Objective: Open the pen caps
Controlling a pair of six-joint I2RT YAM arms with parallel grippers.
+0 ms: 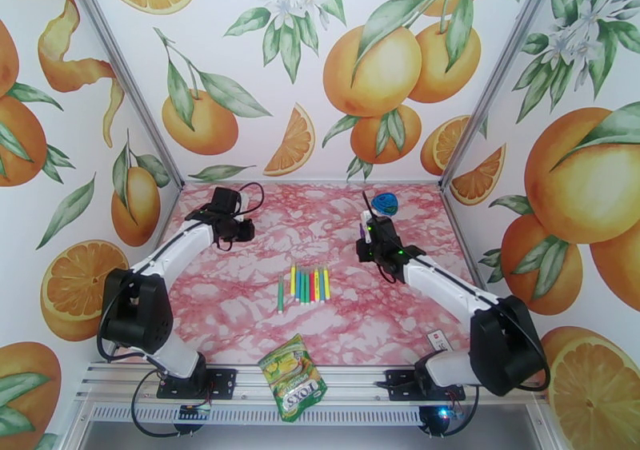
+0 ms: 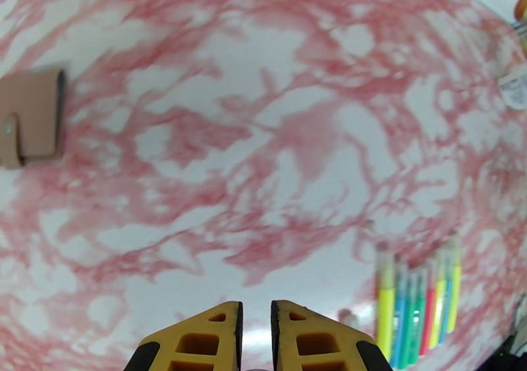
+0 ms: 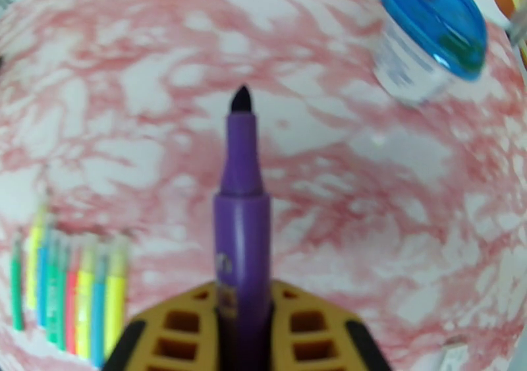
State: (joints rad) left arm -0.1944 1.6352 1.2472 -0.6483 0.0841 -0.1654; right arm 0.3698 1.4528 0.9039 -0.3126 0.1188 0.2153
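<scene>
I should next move my left gripper down and back toward my base, onto the clear patch of bare tabletop below, and let go of what it holds there.
My right gripper [image 3: 242, 310] is shut on a purple pen [image 3: 242, 234], whose dark felt tip is bare and points away from the fingers. In the top view this gripper [image 1: 370, 229] hangs over the table right of centre, the pen [image 1: 366, 204] sticking out toward the back. Several pens [image 1: 310, 284] lie side by side mid-table, with one green pen [image 1: 280, 296] just to their left. Their pen caps point toward the back. My left gripper [image 1: 232, 234] hovers at the left. Its yellow fingers [image 2: 197, 339] stand almost together, with nothing seen between them.
A blue-lidded round container [image 3: 431, 33] lies near the back, close to the purple pen's tip. A green-yellow snack packet [image 1: 294, 377] lies at the table's front edge. A small white item [image 1: 438, 338] sits by the right arm's base. A brown flat piece [image 2: 29, 125] lies at the left.
</scene>
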